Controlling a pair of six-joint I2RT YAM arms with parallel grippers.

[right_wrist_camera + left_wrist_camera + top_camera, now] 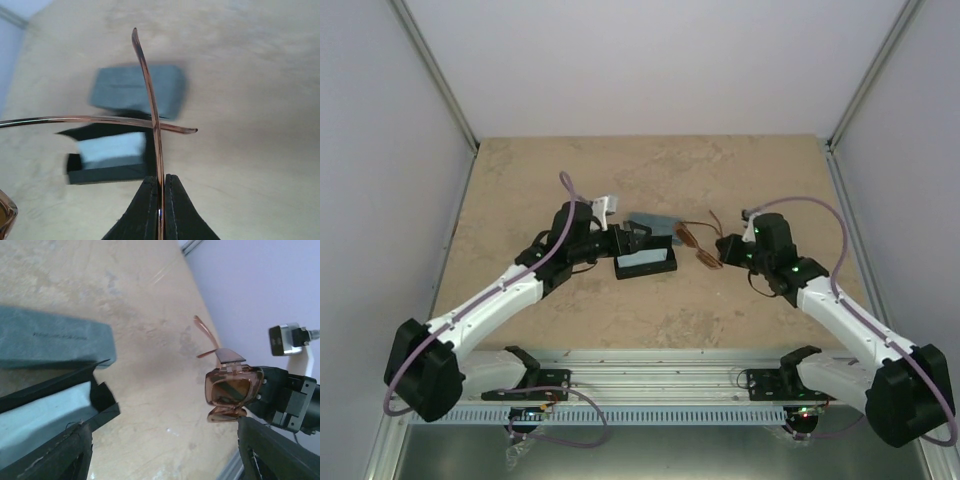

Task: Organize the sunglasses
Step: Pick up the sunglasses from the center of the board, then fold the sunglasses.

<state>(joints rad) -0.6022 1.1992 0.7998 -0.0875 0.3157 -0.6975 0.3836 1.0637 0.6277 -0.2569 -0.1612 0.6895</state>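
My left gripper will move outward next, away from the black case [645, 263], and close on the lens frame of the brown sunglasses [695, 240], because the right gripper holds only one arm of the sunglasses.
The brown sunglasses [695, 240] hang just above the table, right of the cases. My right gripper [722, 251] is shut on one thin arm of the brown sunglasses [150, 95], and the other arm crosses in front of the right gripper [161, 187]. In the left wrist view the brown sunglasses [232, 390] show amber lenses. An open black case [645, 263] holds a light-blue cloth [40, 415]. My left gripper [165, 455] is open and empty, and in the top view the left gripper [636, 238] sits just behind this case. The black sunglasses are out of view.
A closed grey-blue case [651, 221] lies behind the black case and also shows in the left wrist view [50, 337] and the right wrist view [137, 90]. Pale walls enclose the table on three sides. A metal rail [650, 365] runs along the near edge.
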